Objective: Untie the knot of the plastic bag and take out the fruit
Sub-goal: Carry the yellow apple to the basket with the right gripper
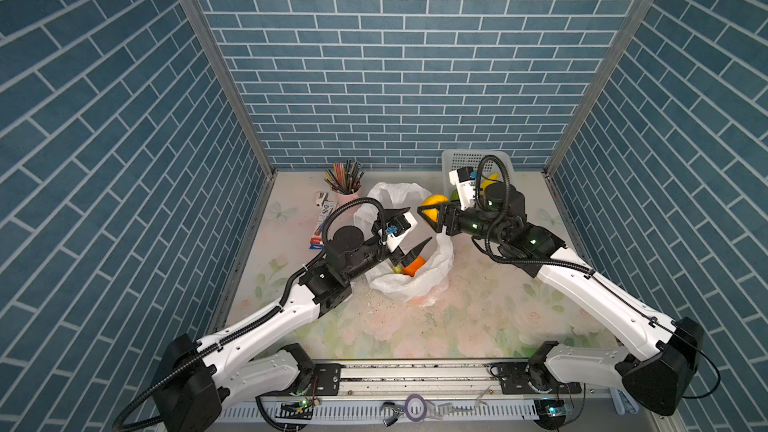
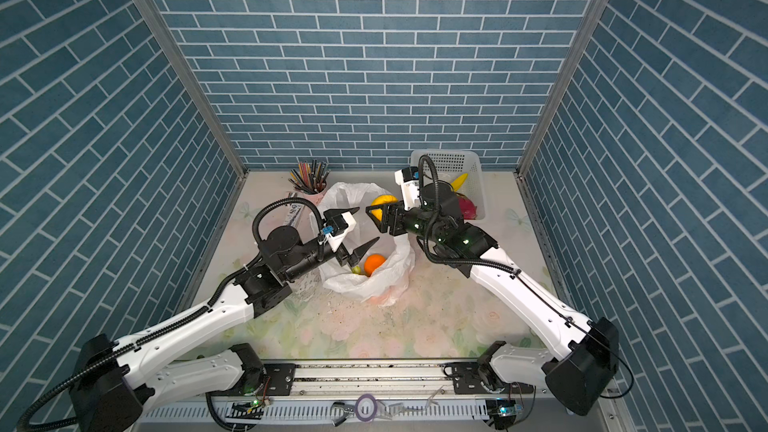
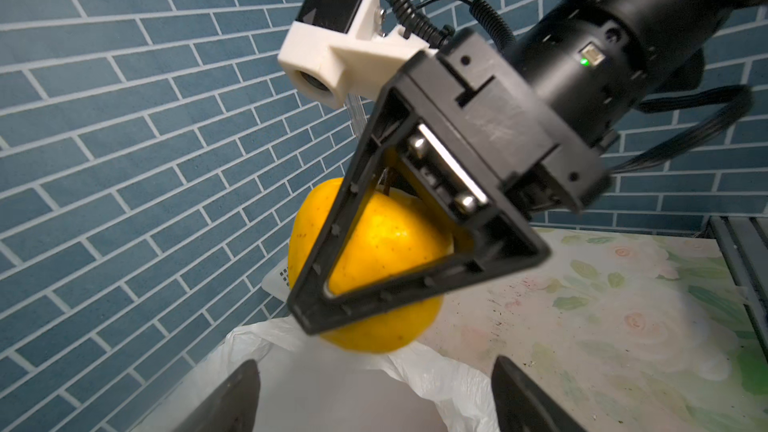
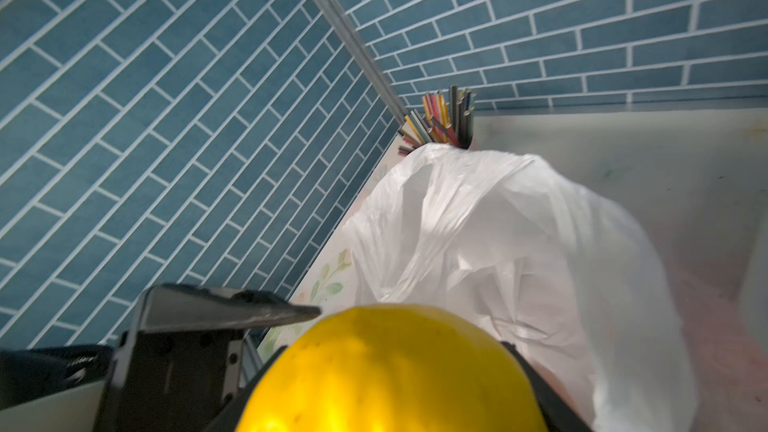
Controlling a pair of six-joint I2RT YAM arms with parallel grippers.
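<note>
The right gripper moves outward over the basket's far half (image 1: 455, 162) next, lowers and releases the yellow apple. The banana and dragon fruit are already in the basket.
The white plastic bag (image 1: 415, 284) (image 2: 374, 288) lies on the table with its mouth gaping open; no knot shows. An orange (image 1: 413, 265) (image 2: 374, 263) and a green fruit (image 2: 356, 270) lie inside it. My right gripper (image 1: 432, 209) (image 2: 380, 209) (image 4: 395, 388) is shut on a yellow apple (image 1: 434, 201) (image 3: 374, 326) (image 4: 395, 367), held in the air over the bag's far rim. My left gripper (image 1: 419, 224) (image 2: 368, 224) (image 3: 374, 401) hovers open above the bag's mouth, just below the apple, with nothing between its fingers (image 3: 232, 396).
A white perforated basket (image 1: 461, 160) (image 2: 453, 160) at the back right holds a banana (image 2: 459, 180) and a pink dragon fruit (image 2: 469, 207). A pink cup of pencils (image 1: 347, 184) (image 4: 444, 122) and a flat box (image 1: 322, 222) sit at the back left, beside the bag.
</note>
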